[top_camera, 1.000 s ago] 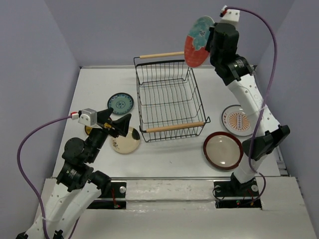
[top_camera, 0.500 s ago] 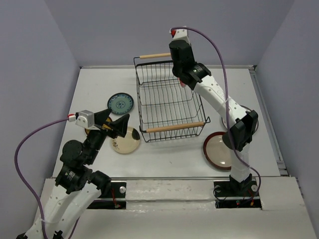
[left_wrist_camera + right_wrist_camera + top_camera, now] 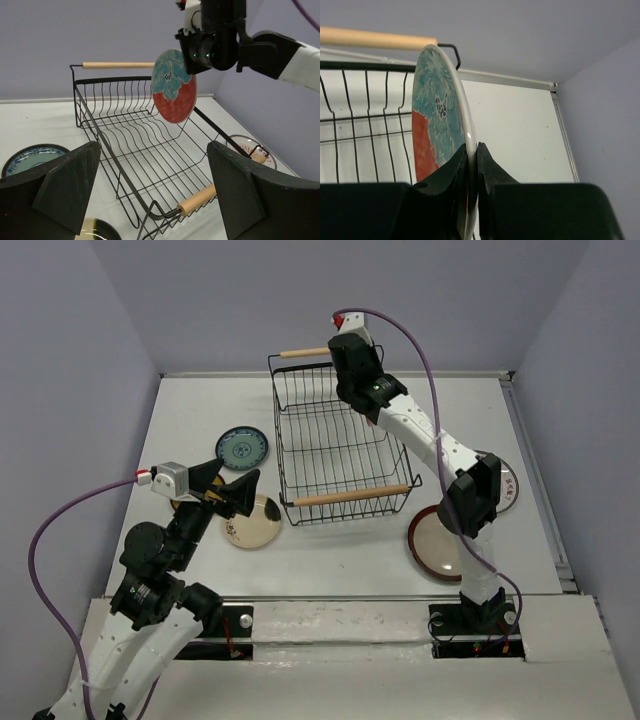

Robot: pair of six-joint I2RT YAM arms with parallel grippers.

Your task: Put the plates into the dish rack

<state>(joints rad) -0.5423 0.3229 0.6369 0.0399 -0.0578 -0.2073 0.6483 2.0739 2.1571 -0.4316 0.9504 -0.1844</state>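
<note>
The red plate still hangs upright above the rack's wires (image 3: 350,419), so my right gripper next needs to go down near the rack's far end, stand it between wires and open.
My right gripper (image 3: 472,146) is shut on the rim of the red plate with teal floral (image 3: 437,130), held upright on edge. In the left wrist view this plate (image 3: 173,86) hangs over the far right part of the dish rack (image 3: 145,150), above its wires. In the top view the right gripper (image 3: 358,380) hides the plate over the rack's (image 3: 340,445) far end. My left gripper (image 3: 235,490) is open and empty above the cream plate (image 3: 250,522). The teal-blue plate (image 3: 242,447) lies left of the rack.
The dark-red-rimmed plate (image 3: 440,545) lies right of the rack's near corner. The sunburst plate (image 3: 505,480) is partly hidden behind the right arm. A yellow-brown plate edge (image 3: 178,502) shows under the left wrist. Wooden handles (image 3: 350,495) cap both rack ends.
My right arm swung left with the red floral plate, from beyond the rack's far right corner to over its far end. The left arm barely moved.
</note>
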